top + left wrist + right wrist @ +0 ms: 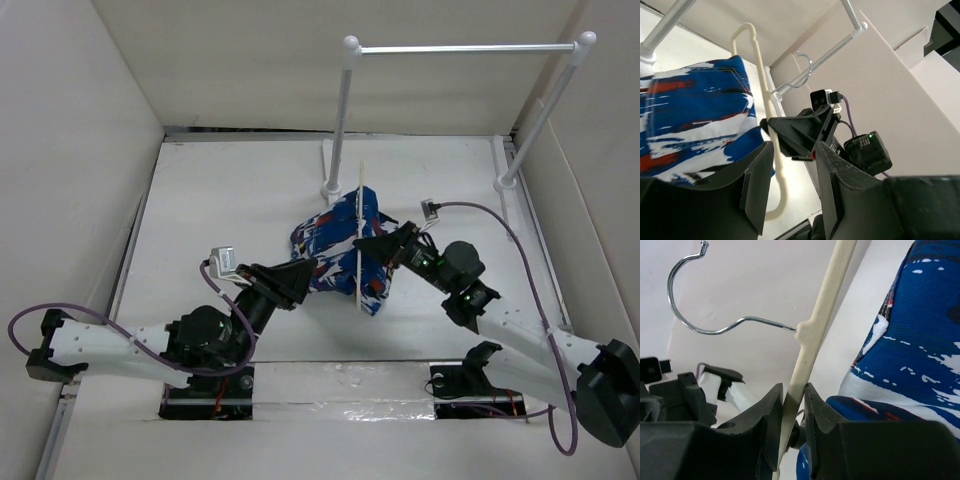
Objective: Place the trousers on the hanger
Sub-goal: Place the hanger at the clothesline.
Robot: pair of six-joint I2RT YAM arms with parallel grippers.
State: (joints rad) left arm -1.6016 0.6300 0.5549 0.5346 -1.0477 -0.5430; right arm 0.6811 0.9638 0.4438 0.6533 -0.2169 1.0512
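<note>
The robot's right gripper should next lift up and outward to release the hanger [357, 215] hooked over the metal crossbar [475, 48], because that bar is above and outward of the gripper.
The blue, white and red trousers [335, 240] hang from the hanger above the table's middle, on both sides of the hanger [357, 215], a thin cream bar standing on edge. My right gripper [362, 243] is shut on the hanger's arm [810, 340], just below its wire hook [700, 327]; the trousers [910, 355] lie on both sides of the hanger. My left gripper [316, 269] is open and empty, its tips at the trousers' left edge. In the left wrist view my left gripper [792, 190] faces the hanger [756, 60] and the trousers [695, 115], touching neither.
A white two-post rail stand with a metal crossbar [460, 48] stands at the back right. White walls [70, 150] enclose the table on the left, back and right. The right arm [867, 152] is close in front of the left gripper.
</note>
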